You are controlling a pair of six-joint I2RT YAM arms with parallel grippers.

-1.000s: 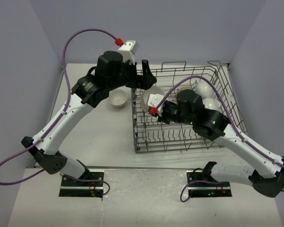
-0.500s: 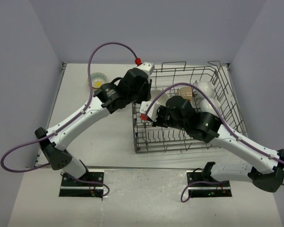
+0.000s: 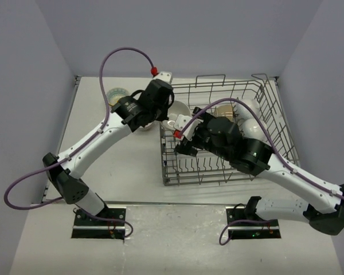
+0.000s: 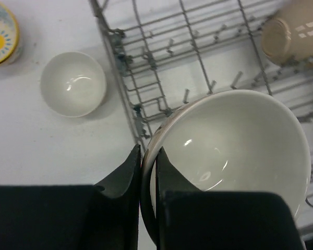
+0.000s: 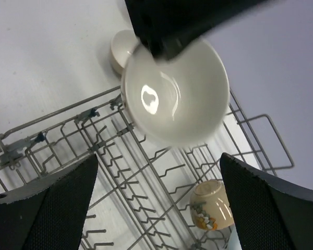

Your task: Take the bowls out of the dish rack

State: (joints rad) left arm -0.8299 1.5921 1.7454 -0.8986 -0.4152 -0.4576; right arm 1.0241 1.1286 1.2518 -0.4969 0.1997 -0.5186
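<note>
I should move my left gripper down and to the left in the top view and let go of its bowl inside the small white bowl (image 3: 146,126) (image 4: 74,84), because that stands below on that side.
In the left wrist view my left gripper (image 4: 147,156) is shut on the near rim of a plain white bowl (image 4: 235,140), one finger inside it and one outside. It holds the bowl over the left edge of the grey wire dish rack (image 4: 161,52). From above, the left gripper (image 3: 169,110) and the held bowl (image 3: 180,109) sit at the dish rack's (image 3: 275,137) far-left corner. My right gripper (image 5: 161,200) stands wide open just beside the held bowl (image 5: 175,99), touching nothing. A floral beige bowl (image 5: 211,205) lies in the rack.
On the table left of the rack stand a small white bowl (image 4: 73,83) and a yellow-patterned bowl (image 4: 0,31), which is also at the far left from above (image 3: 117,94). A tan bowl (image 3: 223,112) and white bowls (image 3: 251,107) rest in the rack's far half.
The left arm swung right to the rack and shut on the white bowl's rim. The right gripper, which had been holding that bowl, has opened and let it go.
</note>
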